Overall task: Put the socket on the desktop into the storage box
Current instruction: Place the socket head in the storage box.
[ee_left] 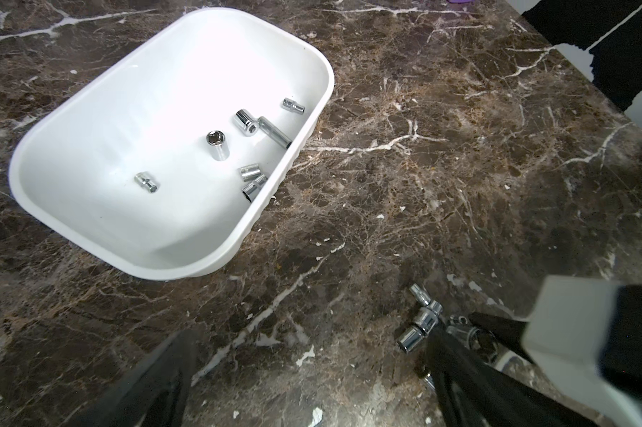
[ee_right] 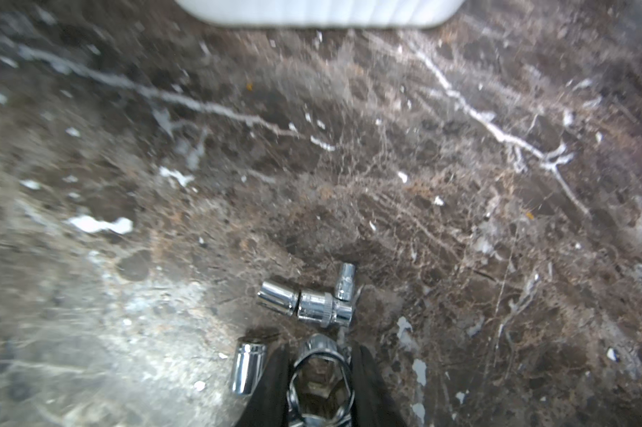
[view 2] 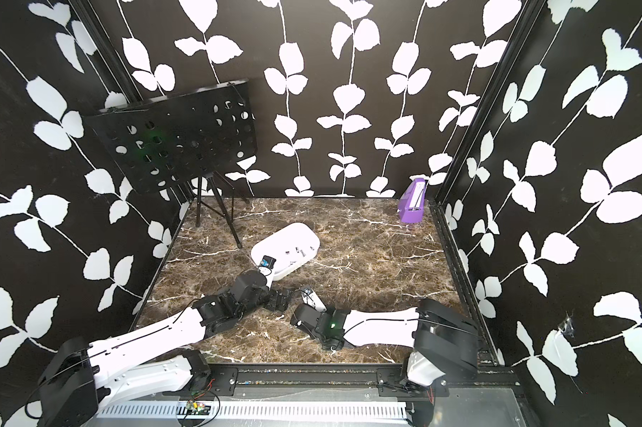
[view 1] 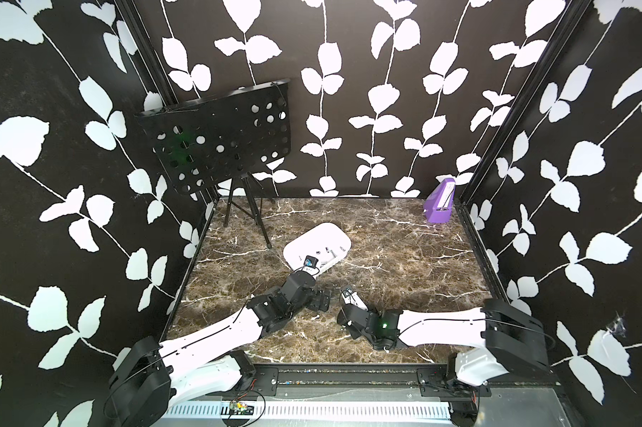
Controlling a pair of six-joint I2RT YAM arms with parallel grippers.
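My right gripper needs to lift the large socket up past the storage box's rim next, and outward over its white bottom to release it, because the storage box [view 1: 326, 226] is outward.
The white storage box [view 1: 326, 226] [view 2: 297, 231] lies mid-desktop [view 1: 404, 258] and holds several chrome sockets [ee_left: 217, 146]. In front of it, loose sockets [ee_right: 278, 295] [ee_left: 410, 338] lie on the marble in a small cluster. My right gripper [ee_right: 319, 351] [view 1: 344, 294] is down at this cluster, its black fingers [ee_right: 363, 369] shut on either side of a large socket [ee_right: 321, 384] whose hex opening faces the wrist camera. My left gripper [ee_left: 308, 388] [view 1: 321, 298] hovers just left of it, open, with only bare marble between its fingers.
A small upright purple box [view 1: 439, 203] stands at the back right corner. A black perforated stand [view 1: 219, 136] on tripod legs [view 1: 256, 218] occupies the back left. Patterned walls close three sides. A black frame rail [view 1: 349, 373] runs along the front.
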